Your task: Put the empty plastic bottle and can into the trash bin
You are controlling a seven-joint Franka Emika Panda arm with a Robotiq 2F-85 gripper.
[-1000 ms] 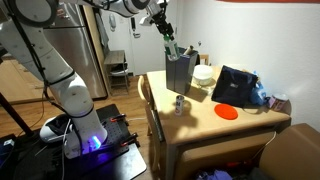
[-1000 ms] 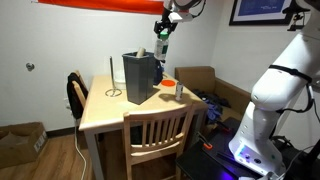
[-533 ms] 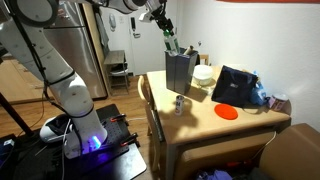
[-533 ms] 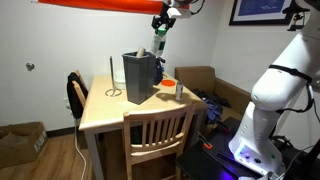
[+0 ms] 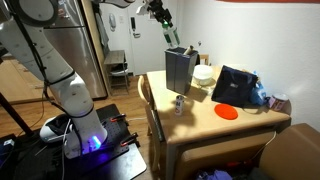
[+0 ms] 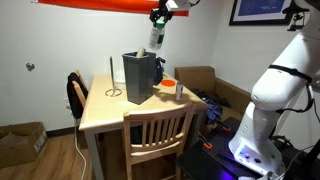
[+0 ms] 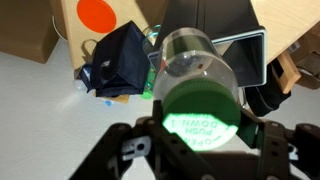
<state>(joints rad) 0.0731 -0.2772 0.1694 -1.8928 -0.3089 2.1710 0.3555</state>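
Next I should move my gripper outward over the bin's open top, then lower it to release the bottle, since the bottle's bottom still hangs above the bin's rim.
My gripper is shut on the clear plastic bottle with the green cap, holding it high above the tall dark trash bin. Both also show in the other exterior view: the gripper, the bottle and the bin. In the wrist view the green cap fills the space between my jaws, with the bin's open top behind it. The short greyish can stands on the table beside the bin, and shows in the other exterior view too.
A wide black case with blue and an orange disc lie on the wooden table. White bowls sit behind the bin. A wooden chair stands at the table's edge.
My gripper has risen with the bottle, lifting it higher above the bin's top. The can and bin have not moved.
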